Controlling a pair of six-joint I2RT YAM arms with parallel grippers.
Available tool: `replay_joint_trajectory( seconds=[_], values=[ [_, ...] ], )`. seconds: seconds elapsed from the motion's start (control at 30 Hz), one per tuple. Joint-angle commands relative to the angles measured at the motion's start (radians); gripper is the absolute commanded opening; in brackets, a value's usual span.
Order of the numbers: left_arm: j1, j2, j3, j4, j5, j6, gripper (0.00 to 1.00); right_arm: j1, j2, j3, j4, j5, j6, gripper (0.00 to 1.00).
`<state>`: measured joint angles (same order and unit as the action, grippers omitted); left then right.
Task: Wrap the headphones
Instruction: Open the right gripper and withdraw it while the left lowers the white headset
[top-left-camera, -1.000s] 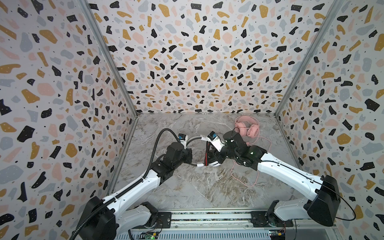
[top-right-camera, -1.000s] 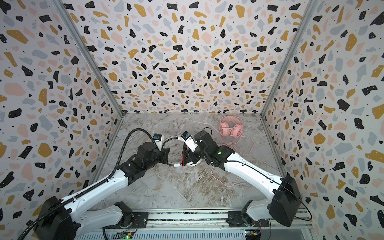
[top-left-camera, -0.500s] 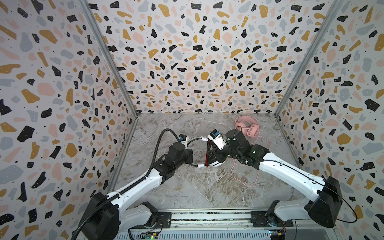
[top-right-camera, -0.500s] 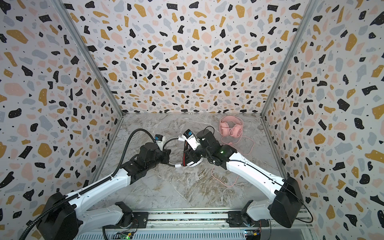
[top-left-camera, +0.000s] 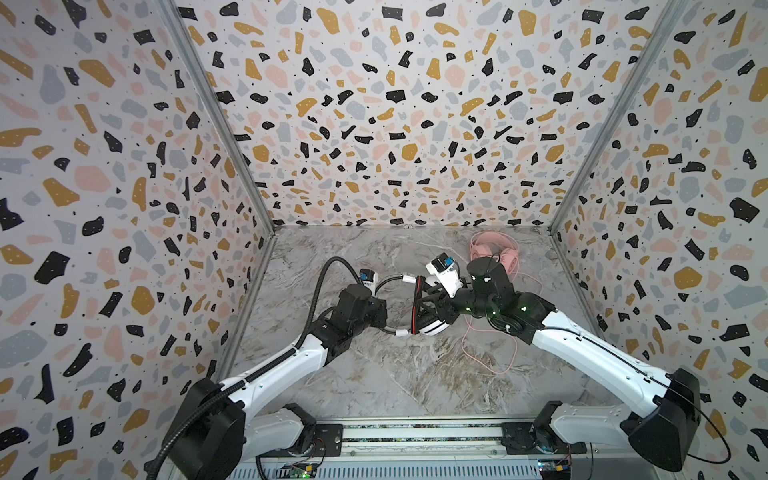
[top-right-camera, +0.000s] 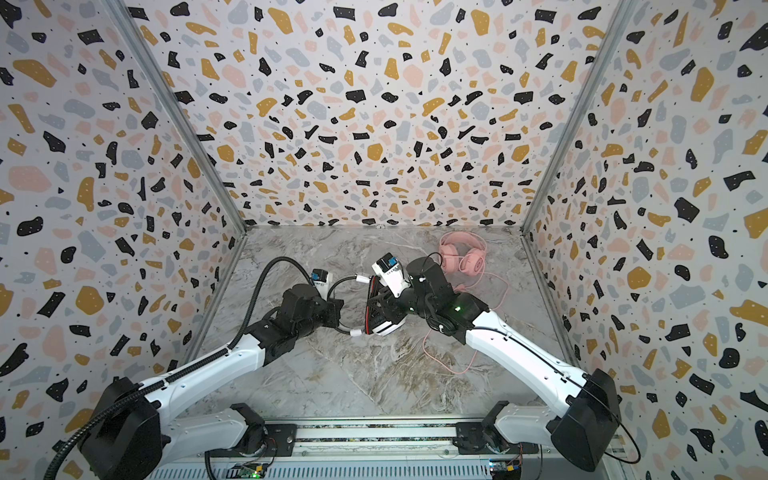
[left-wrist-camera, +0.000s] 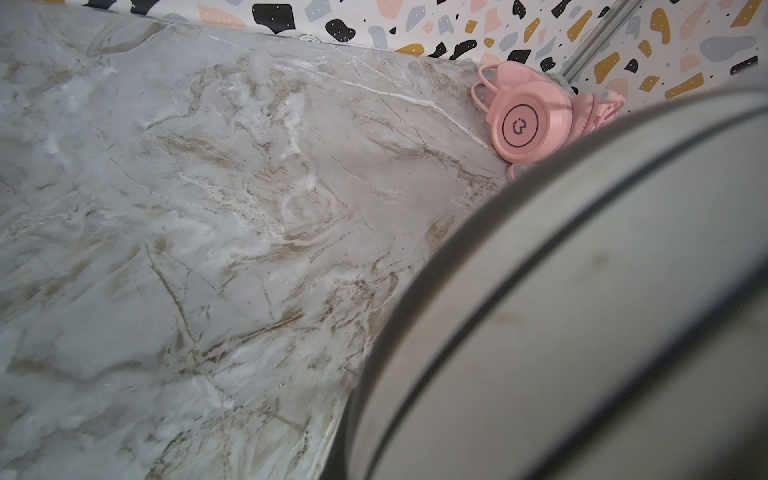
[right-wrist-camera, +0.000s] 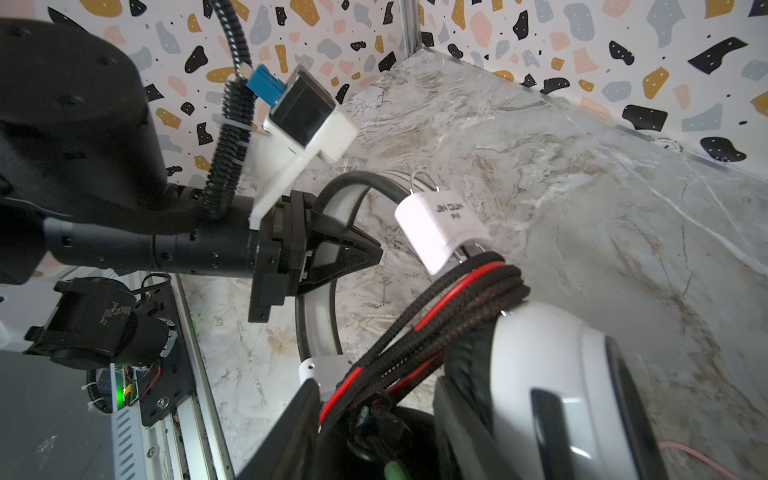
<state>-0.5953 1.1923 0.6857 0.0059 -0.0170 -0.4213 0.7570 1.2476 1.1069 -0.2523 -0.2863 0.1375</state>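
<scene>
My left gripper swings outward and down to the bare far corner (top-left-camera: 305, 254) opposite the pink headphones next and releases the headband, since the cable is already wound.
The white headphones (top-left-camera: 432, 328) (top-right-camera: 384, 326) with black stripes hang between both grippers at mid-table. Their black-and-red braided cable (right-wrist-camera: 436, 316) is wound in several turns beside the white earcup (right-wrist-camera: 548, 374). My left gripper (top-left-camera: 384, 313) (top-right-camera: 338, 311) (right-wrist-camera: 370, 251) is shut on the headband (right-wrist-camera: 316, 303), which fills the left wrist view as a blurred striped band (left-wrist-camera: 582, 311). My right gripper (top-left-camera: 424, 303) (top-right-camera: 380, 303) (right-wrist-camera: 374, 419) stands open around the cable bundle and its plug. The pink headphones (top-left-camera: 494, 253) (top-right-camera: 461, 257) (left-wrist-camera: 528, 120) lie at the back right.
The loose pink cable (top-left-camera: 490, 357) (top-right-camera: 449, 357) trails over the marble floor under and in front of my right arm. Terrazzo walls close in the left, back and right sides. A metal rail (top-left-camera: 415, 432) with both arm bases runs along the front edge.
My right gripper's jaws have widened around the wound cable, and its wrist has shifted slightly back and right. The left gripper still holds the headband in place.
</scene>
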Motion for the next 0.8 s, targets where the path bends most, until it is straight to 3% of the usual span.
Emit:
replay_joint_trajectory(
  seconds=[0.0,0.47,0.77],
  values=[
    [-0.004,0.003,-0.028,-0.081,0.086,0.095,0.00,-0.042,-0.069,0.019,0.170,0.059,-0.001,0.48],
    [0.082,0.002,-0.037,-0.104,0.065,0.055,0.00,-0.058,-0.134,-0.085,0.211,0.178,0.021,0.45],
    [0.331,0.062,-0.048,-0.115,0.081,-0.106,0.00,-0.131,-0.143,-0.302,0.307,0.184,0.080,0.45]
  ],
)
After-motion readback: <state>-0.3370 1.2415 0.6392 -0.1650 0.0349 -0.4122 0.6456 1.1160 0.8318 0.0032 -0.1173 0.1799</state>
